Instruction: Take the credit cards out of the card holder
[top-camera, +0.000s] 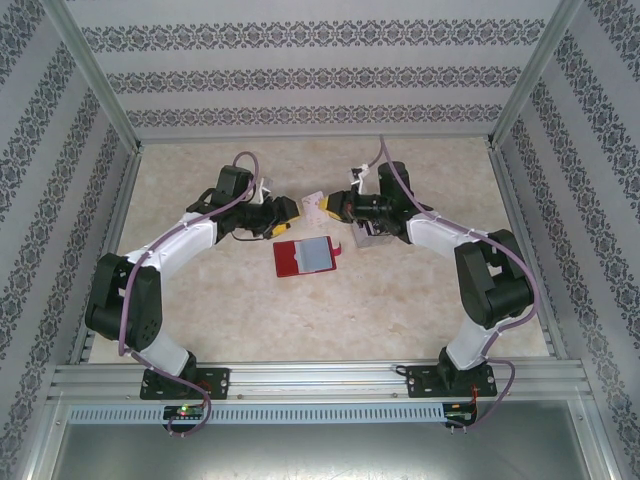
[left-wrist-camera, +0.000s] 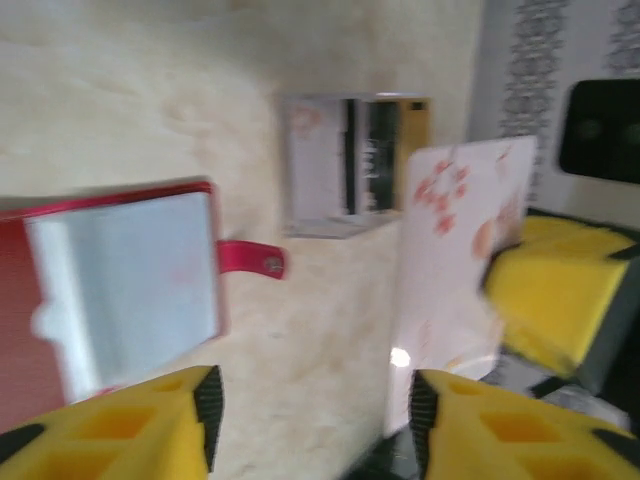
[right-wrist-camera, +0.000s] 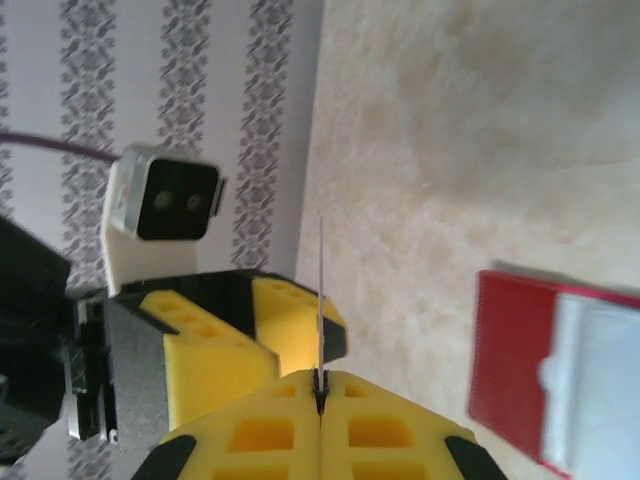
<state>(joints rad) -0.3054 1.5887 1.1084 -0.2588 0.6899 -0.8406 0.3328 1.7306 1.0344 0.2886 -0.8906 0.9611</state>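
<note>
The robot's right gripper should next move away from the left gripper and down, to let go of the card in the clear tray's pale end (top-camera: 362, 235), where similar pink blossoms show.
The red card holder (top-camera: 305, 256) lies open on the table, pale inner panel up, its tab (left-wrist-camera: 250, 258) pointing right. It also appears in both wrist views (left-wrist-camera: 110, 290) (right-wrist-camera: 560, 380). My right gripper (top-camera: 334, 208) (right-wrist-camera: 321, 385) is shut on a white credit card with pink blossoms (top-camera: 318, 205) (left-wrist-camera: 460, 270), seen edge-on (right-wrist-camera: 321, 290) from the right wrist. My left gripper (top-camera: 290, 220) (left-wrist-camera: 314, 415) stands open facing it, its right finger (left-wrist-camera: 470, 420) beside the card's lower edge. A small box of credit cards (left-wrist-camera: 350, 160) (top-camera: 363, 240) lies past the holder.
Patterned walls and metal frame posts (top-camera: 95, 80) close in the table (top-camera: 300, 330) on three sides. The left wrist camera (right-wrist-camera: 165, 200) sits close to my right gripper. Open tabletop lies in front of the holder.
</note>
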